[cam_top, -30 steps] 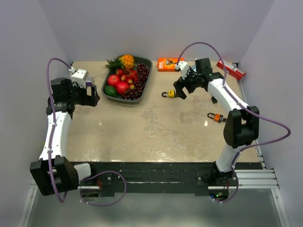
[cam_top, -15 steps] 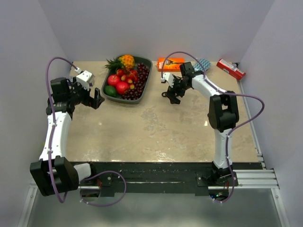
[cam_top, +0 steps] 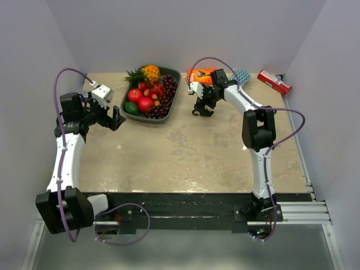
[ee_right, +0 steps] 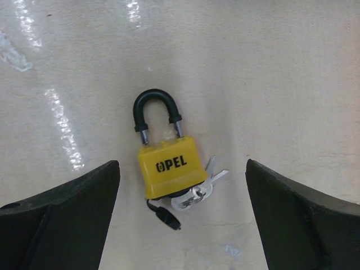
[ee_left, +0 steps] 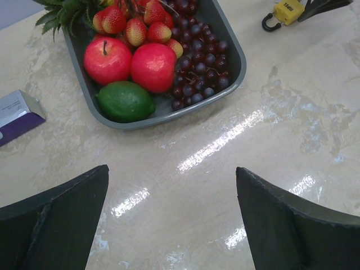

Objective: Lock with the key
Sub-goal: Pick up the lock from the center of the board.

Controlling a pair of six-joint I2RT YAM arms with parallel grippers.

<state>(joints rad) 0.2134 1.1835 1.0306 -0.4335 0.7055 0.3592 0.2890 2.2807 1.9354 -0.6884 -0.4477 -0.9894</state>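
Note:
I will lower my right gripper around the yellow body of the padlock (ee_right: 169,167) next and close it, because its open fingers are already hovering on either side of the padlock's body.
A yellow padlock (ee_right: 169,167) marked OPEL lies flat on the table with its black shackle pointing away. A bunch of silver keys (ee_right: 198,192) sits at its base, with a small black cap on a cord beside them. My right gripper (ee_right: 181,169) is open and hovers straight over the padlock, one finger on each side, not touching it. In the top view my right gripper (cam_top: 202,108) covers the padlock. My left gripper (cam_top: 115,119) is open and empty left of the fruit tray. The padlock (ee_left: 287,11) shows at the top right of the left wrist view.
A grey tray (cam_top: 175,95) holds apples, a lime, strawberries, grapes and a pineapple. An orange box (cam_top: 199,73), a patterned packet (cam_top: 242,75) and a red box (cam_top: 274,82) lie along the back edge. A small purple-and-white box (ee_left: 17,115) lies left of the tray.
My right arm has swung left and settled over the yellow padlock, hiding it in the top view. My left gripper has shifted slightly right toward the tray.

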